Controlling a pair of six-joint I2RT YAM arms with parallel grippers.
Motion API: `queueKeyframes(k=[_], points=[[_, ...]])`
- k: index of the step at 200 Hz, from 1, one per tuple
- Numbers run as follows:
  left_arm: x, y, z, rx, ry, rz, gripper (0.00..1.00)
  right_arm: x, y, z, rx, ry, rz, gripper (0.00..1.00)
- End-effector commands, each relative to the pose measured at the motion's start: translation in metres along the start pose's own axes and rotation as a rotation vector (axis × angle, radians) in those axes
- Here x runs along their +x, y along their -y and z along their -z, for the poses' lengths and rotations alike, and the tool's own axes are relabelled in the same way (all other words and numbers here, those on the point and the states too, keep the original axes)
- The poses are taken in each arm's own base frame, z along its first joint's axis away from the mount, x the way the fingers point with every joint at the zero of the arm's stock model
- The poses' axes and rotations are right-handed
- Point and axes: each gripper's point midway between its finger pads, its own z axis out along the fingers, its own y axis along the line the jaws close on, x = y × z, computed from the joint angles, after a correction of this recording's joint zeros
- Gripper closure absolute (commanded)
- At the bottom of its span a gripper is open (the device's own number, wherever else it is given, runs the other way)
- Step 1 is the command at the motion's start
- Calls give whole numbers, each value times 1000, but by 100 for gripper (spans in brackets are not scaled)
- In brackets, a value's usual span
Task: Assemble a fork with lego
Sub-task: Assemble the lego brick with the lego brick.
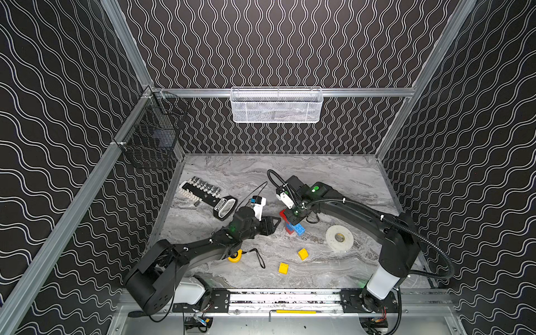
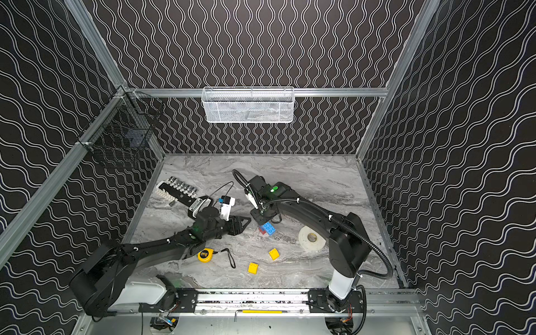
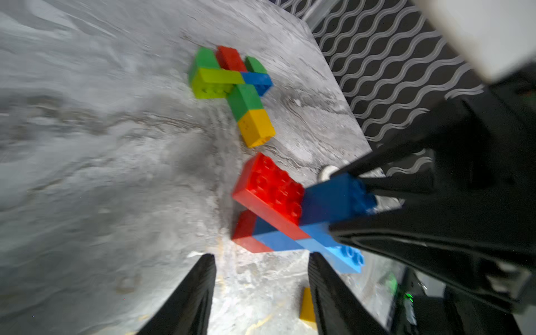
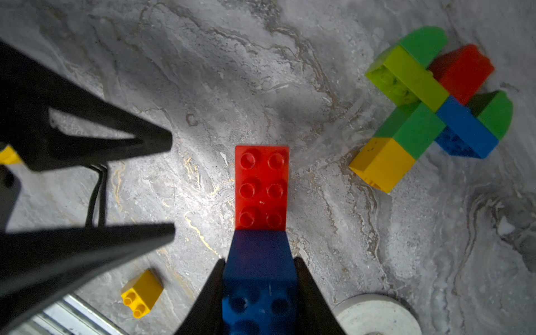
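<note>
My right gripper moves the dark blue brick (image 4: 258, 255) toward bare tabletop beyond the red brick's loose end (image 4: 240, 116) next. It then releases it, since the dark blue brick sits on the red one.
My right gripper (image 4: 259, 262) is shut on a dark blue lego brick (image 4: 258, 255) that sits on one end of a red oblong brick (image 4: 262, 185). In the left wrist view this red brick (image 3: 269, 188) lies across a lighter blue oblong brick (image 3: 319, 246) and another red one (image 3: 246, 232). My left gripper (image 3: 261, 258) stands open and empty just beside this stack (image 1: 298, 229). A cross-shaped assembly of green, lime, red, blue and yellow bricks (image 4: 429, 107) lies on the table further off. Two loose yellow bricks (image 1: 303, 254) (image 1: 283, 268) lie nearer the front.
A white tape roll (image 1: 339, 238) lies right of the stack. A yellow tape measure (image 2: 205, 255) sits by the left arm. A socket set (image 1: 203, 191) lies at the back left. A white mesh basket (image 1: 275, 106) and a black wire basket (image 1: 153, 136) hang on the walls.
</note>
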Motion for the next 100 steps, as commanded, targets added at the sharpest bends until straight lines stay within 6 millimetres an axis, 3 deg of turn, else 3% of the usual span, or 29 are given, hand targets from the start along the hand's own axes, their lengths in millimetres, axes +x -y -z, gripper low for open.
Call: queueKeyframes(k=[1, 48, 100], points=[[2, -4, 3, -14, -11, -19, 44, 28, -10, -7, -65, -111, 158, 95], [4, -3, 3, -5, -19, -18, 44, 25, -11, -11, -74, -100, 221, 90], [-4, -7, 17, -50, 19, -26, 44, -9, -16, -3, -85, 0, 206, 95]])
